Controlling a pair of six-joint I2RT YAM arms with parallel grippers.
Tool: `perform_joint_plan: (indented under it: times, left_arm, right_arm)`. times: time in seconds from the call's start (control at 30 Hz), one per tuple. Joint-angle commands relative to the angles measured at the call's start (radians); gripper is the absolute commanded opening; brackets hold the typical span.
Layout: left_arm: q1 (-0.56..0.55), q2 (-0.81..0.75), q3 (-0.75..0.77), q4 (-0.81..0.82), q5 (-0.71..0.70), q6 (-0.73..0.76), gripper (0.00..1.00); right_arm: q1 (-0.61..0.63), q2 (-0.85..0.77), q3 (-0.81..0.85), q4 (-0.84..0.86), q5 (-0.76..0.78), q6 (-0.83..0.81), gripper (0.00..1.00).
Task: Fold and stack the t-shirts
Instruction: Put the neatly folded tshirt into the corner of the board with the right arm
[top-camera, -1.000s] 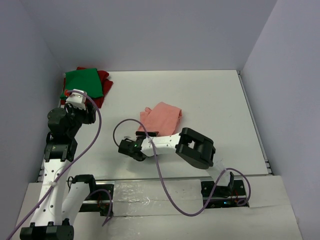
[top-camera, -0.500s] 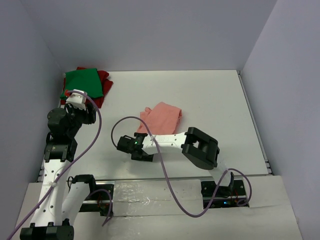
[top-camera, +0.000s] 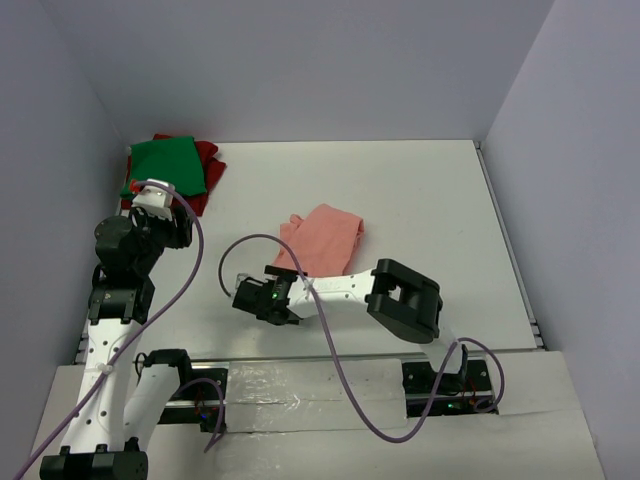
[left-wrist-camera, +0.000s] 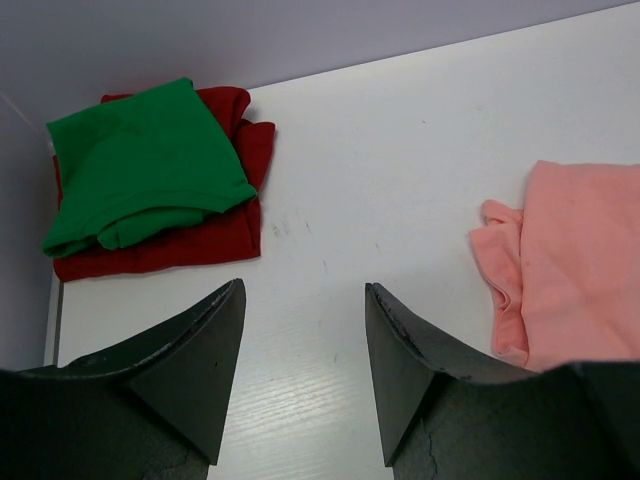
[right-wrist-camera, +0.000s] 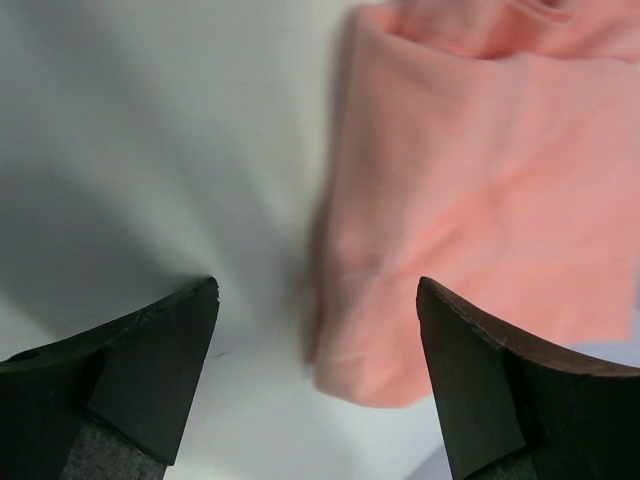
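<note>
My right gripper moves down next, then outward onto the pink shirt's folded edge (right-wrist-camera: 350, 345) by the shirt's near corner, since that edge runs between its open fingers.
The bright green t-shirt (top-camera: 165, 165) lies folded on the dark red t-shirt (top-camera: 207, 165) at the table's far left corner. The salmon-pink t-shirt (top-camera: 323, 238) lies folded near the middle. My left gripper (top-camera: 172, 228) is open and empty, held above the table on the near side of the green and red pile. In the left wrist view (left-wrist-camera: 303, 290) it faces the green shirt (left-wrist-camera: 140, 160), the red shirt (left-wrist-camera: 225, 225) and the pink shirt (left-wrist-camera: 570, 250). My right gripper (top-camera: 265, 300) is open and empty, just near-left of the pink shirt. In the right wrist view (right-wrist-camera: 315, 290) the pink shirt's (right-wrist-camera: 470, 170) corner shows between the jaws.
The white table (top-camera: 420, 210) is walled by grey panels at the back and both sides. A purple cable (top-camera: 225, 270) loops from the right arm over the table's near part. The right arm's elbow (top-camera: 405, 300) sits over the near right part of the table.
My right gripper has shifted a little to the left and toward the near edge, turning at the wrist. The left arm and all shirts have not moved.
</note>
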Motion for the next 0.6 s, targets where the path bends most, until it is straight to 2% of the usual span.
perform_joint_plan:
  times: [0.0,0.2,0.37,0.4,0.43,0.47,0.5,0.53,0.57]
  left_arm:
    - [0.007,-0.006,0.035,0.002,0.017,0.014,0.6]
    - [0.007,-0.006,0.035,-0.004,0.017,0.019,0.6]
    - [0.007,-0.005,0.036,-0.008,0.017,0.019,0.6]
    - [0.007,-0.005,0.036,-0.008,0.017,0.019,0.6]
    - [0.007,-0.003,0.04,-0.008,0.017,0.021,0.6]
    - [0.007,-0.003,0.04,-0.012,0.018,0.021,0.6]
    - [0.007,-0.003,0.043,-0.012,0.021,0.021,0.6]
    - [0.007,-0.002,0.043,-0.012,0.024,0.021,0.6]
    - [0.007,-0.003,0.043,-0.012,0.027,0.021,0.6]
  right_arm:
    - [-0.018,0.147,-0.097,0.113,0.148,-0.008,0.89]
    - [-0.148,0.279,-0.053,0.075,0.214,-0.01,0.9]
    - [-0.246,0.302,-0.022,0.055,0.145,-0.005,0.89]
    - [-0.266,0.299,-0.022,0.065,0.132,-0.007,0.84]
    - [-0.277,0.293,-0.022,0.064,0.11,-0.01,0.78]
    - [-0.286,0.293,-0.019,0.062,0.086,-0.016,0.63]
    - [-0.303,0.299,0.001,0.035,0.048,-0.01,0.17]
    - [-0.309,0.299,0.005,0.023,0.029,-0.007,0.0]
    - [-0.314,0.296,0.002,0.019,0.012,-0.015,0.0]
